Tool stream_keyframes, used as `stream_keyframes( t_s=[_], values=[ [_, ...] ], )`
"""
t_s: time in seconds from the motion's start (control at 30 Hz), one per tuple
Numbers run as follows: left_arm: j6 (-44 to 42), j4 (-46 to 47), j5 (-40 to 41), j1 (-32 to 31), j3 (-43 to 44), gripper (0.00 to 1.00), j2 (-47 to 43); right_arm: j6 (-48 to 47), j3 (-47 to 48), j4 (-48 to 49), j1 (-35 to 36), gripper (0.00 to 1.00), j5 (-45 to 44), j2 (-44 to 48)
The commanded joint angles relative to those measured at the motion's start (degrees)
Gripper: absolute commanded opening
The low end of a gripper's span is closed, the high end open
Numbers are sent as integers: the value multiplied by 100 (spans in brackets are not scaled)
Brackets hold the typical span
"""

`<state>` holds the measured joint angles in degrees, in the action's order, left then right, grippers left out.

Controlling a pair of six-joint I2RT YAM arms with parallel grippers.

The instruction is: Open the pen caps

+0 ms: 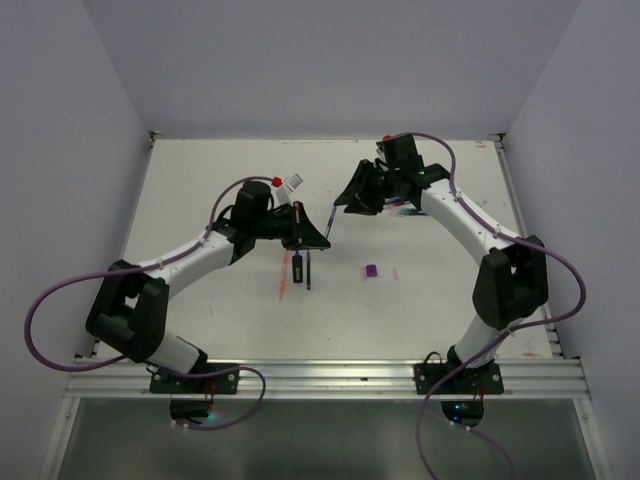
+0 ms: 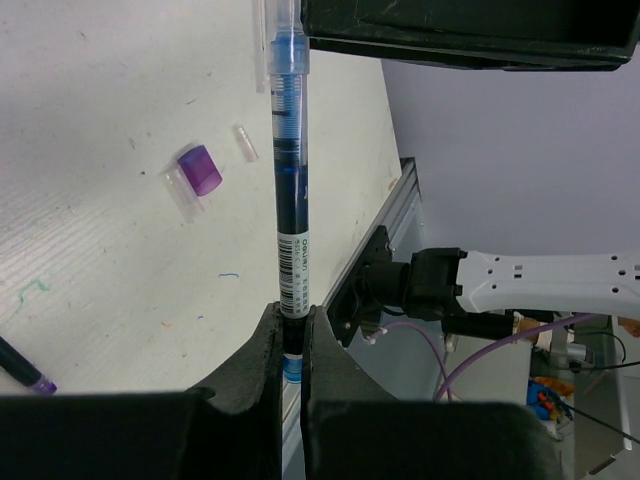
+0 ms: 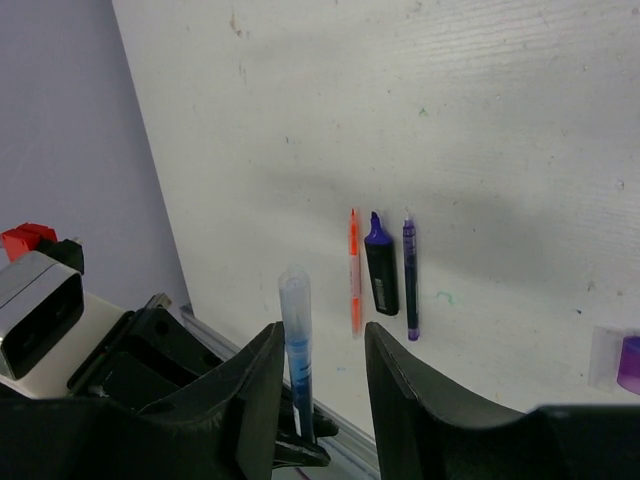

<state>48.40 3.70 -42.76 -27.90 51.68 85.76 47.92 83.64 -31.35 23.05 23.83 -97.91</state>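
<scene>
My left gripper should go down, back and left in the top view and release the blue pen beside the orange one, as pens lie in a row.
My left gripper (image 2: 291, 320) is shut on the lower end of a blue pen (image 2: 290, 200) and holds it off the table, pointing at my right gripper (image 3: 325, 345). The pen's clear cap (image 3: 296, 300) is on its tip and stands between the right gripper's open jaws, close to the left finger (image 3: 255, 385), with a gap on the other side. From above, the two grippers meet over the table's middle, left (image 1: 310, 235) and right (image 1: 345, 205). A loose purple cap (image 2: 200, 170) and a small pale cap (image 2: 245, 143) lie on the table.
An orange pen (image 3: 354, 270), a dark purple-tipped highlighter (image 3: 380, 265) and a thin purple pen (image 3: 410, 275) lie side by side on the white table (image 1: 200, 200). More coloured pens (image 1: 405, 210) lie under the right arm. Walls close in the table on three sides.
</scene>
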Motion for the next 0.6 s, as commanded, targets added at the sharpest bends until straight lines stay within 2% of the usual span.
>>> stream_keyframes(
  t_s=[0.0,0.2,0.37,0.57],
  values=[
    [-129,51,-127,-31,26,0,-156,-81,285,24,7,41,86,-18],
    [-252,-98,-83,-49,149,0,-50,6,311,94,33,39,174,-141],
    [-489,-677,136,-128,465,0,64,68,338,164,103,38,192,-255],
    [-648,-1091,409,-181,685,0,134,191,285,261,165,31,209,-334]
  ],
)
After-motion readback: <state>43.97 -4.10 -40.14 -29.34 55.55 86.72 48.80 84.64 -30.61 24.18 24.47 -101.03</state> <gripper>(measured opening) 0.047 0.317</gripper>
